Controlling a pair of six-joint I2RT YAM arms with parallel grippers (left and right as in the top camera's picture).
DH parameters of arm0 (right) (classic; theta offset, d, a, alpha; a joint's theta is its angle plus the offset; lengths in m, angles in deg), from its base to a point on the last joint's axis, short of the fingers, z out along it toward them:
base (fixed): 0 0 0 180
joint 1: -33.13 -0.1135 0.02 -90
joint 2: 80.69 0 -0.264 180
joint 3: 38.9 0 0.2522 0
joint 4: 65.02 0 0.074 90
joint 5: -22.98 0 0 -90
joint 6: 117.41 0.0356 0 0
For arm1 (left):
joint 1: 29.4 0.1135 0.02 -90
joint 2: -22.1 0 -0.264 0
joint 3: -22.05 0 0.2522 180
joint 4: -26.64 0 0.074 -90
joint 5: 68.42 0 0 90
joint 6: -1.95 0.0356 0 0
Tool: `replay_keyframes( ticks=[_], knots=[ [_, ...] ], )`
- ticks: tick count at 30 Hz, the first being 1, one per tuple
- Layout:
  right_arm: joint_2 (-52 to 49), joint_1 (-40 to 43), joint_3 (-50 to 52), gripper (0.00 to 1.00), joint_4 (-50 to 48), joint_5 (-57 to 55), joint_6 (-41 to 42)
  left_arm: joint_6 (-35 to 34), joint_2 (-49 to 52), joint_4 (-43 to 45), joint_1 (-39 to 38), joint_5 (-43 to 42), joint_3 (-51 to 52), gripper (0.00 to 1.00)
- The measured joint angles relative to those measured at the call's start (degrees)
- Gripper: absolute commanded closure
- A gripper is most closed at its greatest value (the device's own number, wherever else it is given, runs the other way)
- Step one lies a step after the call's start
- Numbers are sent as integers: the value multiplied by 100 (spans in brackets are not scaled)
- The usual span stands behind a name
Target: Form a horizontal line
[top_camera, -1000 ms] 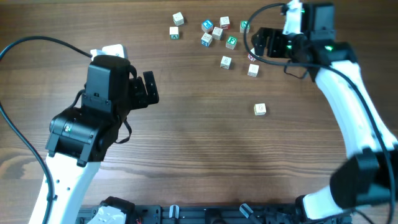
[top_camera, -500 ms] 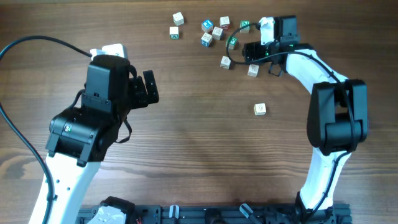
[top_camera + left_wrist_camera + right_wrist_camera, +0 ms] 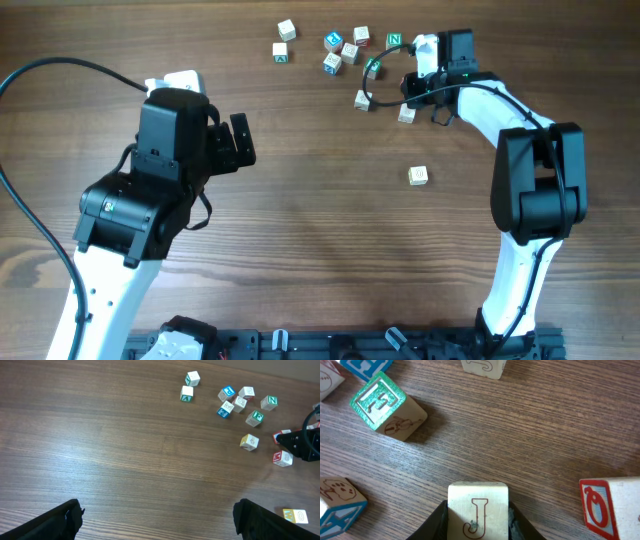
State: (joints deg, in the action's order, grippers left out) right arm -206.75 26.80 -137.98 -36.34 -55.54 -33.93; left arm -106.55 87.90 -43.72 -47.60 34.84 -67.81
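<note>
The pale cube lies alone nearer the front, so my right gripper should release the cream cube back on the bare wood beside that cube [image 3: 445, 177].
My right gripper [image 3: 478, 521] is shut on a cream cube with an outlined red J [image 3: 478, 505], its black fingers [image 3: 440, 521] pressed on both sides; the cube rests on the wooden table. From above, that gripper [image 3: 412, 88] sits low at the right edge of the scattered cubes [image 3: 340, 50], and the J cube is hidden under it. A pale cube [image 3: 418, 176] lies alone nearer the front. My left gripper [image 3: 156, 512] hangs open over bare wood at the left [image 3: 232, 140], holding nothing. The horizontal line is out of view.
Close to the held cube lie a green-faced cube [image 3: 382, 405], a red-faced cube [image 3: 612, 507], a blue-edged cube [image 3: 337, 502] and a pale cube [image 3: 482, 366]. Two more cubes [image 3: 407, 114] [image 3: 363, 100] sit beside the right gripper. A cable loops over the cluster [image 3: 385, 75].
The right arm swung in from the right and dropped to the cubes, and its jaws went from wide open to shut on the J cube. The left arm stayed still.
</note>
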Motion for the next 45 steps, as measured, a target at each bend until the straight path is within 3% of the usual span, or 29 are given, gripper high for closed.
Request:
replay_keyframes(
  ticks=[6,11,13,16,19,27,29,30,32,35,42,45],
  knots=[
    [669,0,-2,77,533,-2,262,0,0,-2,0,0,0,0],
    [2796,98,-70,82,2181,-376,350,0,0,2,0,2,2,0],
    [3077,116,-151,83,3287,-678,391,0,0,-7,0,0,2,0],
    [3104,118,109,82,4076,-874,527,0,0,-2,0,0,2,0],
    [3091,118,925,77,3987,-1003,629,0,0,0,0,0,2,0],
    [3060,118,2739,75,2096,-1073,890,0,0,-44,0,0,2,0],
    [3058,118,3014,71,1746,-1078,911,0,0,-46,0,0,2,0],
    [3058,118,3108,64,1602,-1091,962,0,0,-46,0,0,2,0],
    [3058,118,3193,54,1486,-1095,1058,0,0,-46,0,0,2,0],
    [3058,118,3200,46,1456,-1113,1172,0,0,-46,0,0,2,0],
    [3058,118,3143,46,1635,-1115,1403,0,0,-46,0,0,2,0],
    [3058,118,2559,46,2063,-1113,1471,0,0,-48,0,0,2,0]
  ],
)
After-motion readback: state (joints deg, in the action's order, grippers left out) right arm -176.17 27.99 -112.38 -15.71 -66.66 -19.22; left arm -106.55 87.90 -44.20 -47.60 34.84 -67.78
